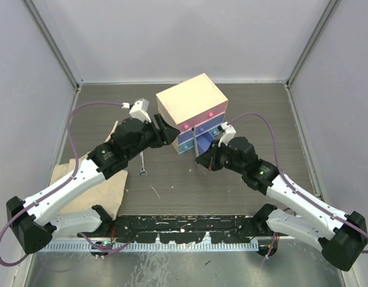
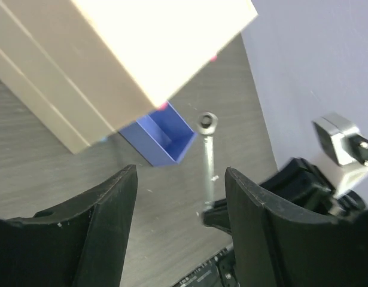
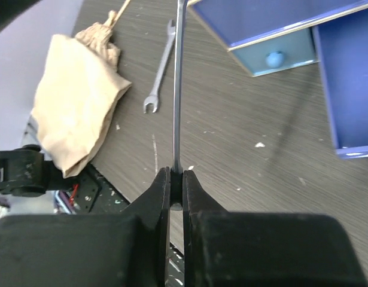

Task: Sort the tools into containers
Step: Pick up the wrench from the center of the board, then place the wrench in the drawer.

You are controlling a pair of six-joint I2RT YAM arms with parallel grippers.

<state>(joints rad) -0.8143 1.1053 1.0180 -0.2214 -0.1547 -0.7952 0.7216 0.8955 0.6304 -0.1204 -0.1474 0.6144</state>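
The drawer is empty, so I should swing my right gripper over the open blue-purple drawer [image 3: 353,89] next, turn the wrench to line up lengthwise with it, lower it inside and release it.
The cream chest [image 1: 191,103] stands at the middle back with pink, purple and blue drawers. One blue-purple drawer [image 1: 203,142] is pulled out; it also shows in the left wrist view [image 2: 164,140] and in the right wrist view [image 3: 350,89]. My right gripper [image 3: 176,177] is shut on the end of a silver wrench [image 3: 178,89] and holds it upright just in front of the open drawer [image 1: 202,160]. This wrench also shows in the left wrist view [image 2: 207,158]. A second silver wrench [image 1: 142,164] lies on the table. My left gripper [image 2: 181,197] is open and empty beside the chest's left corner [image 1: 168,133].
A beige cloth bag [image 1: 100,179] lies at the left under the left arm. A thin pale scratch marks the table in front of the second wrench. A light blue drawer with a round knob [image 3: 273,58] is closed beside the open one.
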